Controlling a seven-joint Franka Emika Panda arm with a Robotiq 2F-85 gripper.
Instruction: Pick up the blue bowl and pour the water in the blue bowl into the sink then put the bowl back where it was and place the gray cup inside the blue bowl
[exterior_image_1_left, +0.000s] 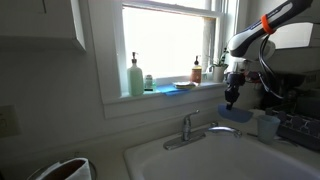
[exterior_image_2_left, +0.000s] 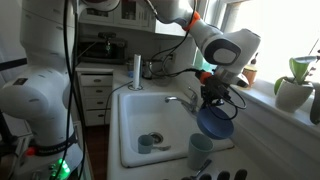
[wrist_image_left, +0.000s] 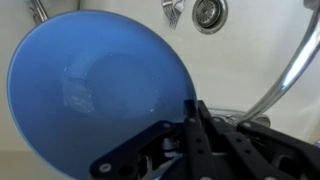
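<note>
The tilted blue bowl is still hanging in the air, so my gripper should bring it down and away from the basin, onto the open counter beside the gray cup.
The blue bowl (wrist_image_left: 95, 85) fills the wrist view, tipped so its inside faces the camera. My gripper (wrist_image_left: 185, 115) is shut on its rim. In an exterior view the bowl (exterior_image_2_left: 214, 123) hangs tilted under the gripper (exterior_image_2_left: 213, 98) at the near right side of the white sink (exterior_image_2_left: 150, 115). In an exterior view the bowl (exterior_image_1_left: 232, 113) sits low behind the counter edge under the gripper (exterior_image_1_left: 232, 97), right of the faucet. The gray cup (exterior_image_2_left: 200, 151) stands on the sink's front rim; it also shows in an exterior view (exterior_image_1_left: 268, 125).
A chrome faucet (exterior_image_1_left: 192, 128) curves over the basin; it also shows in the wrist view (wrist_image_left: 290, 65). The drain (wrist_image_left: 208, 12) lies below. A small cup-like object (exterior_image_2_left: 146, 143) sits in the basin. Bottles (exterior_image_1_left: 135, 76) and a plant (exterior_image_2_left: 296, 85) stand on the window sill.
</note>
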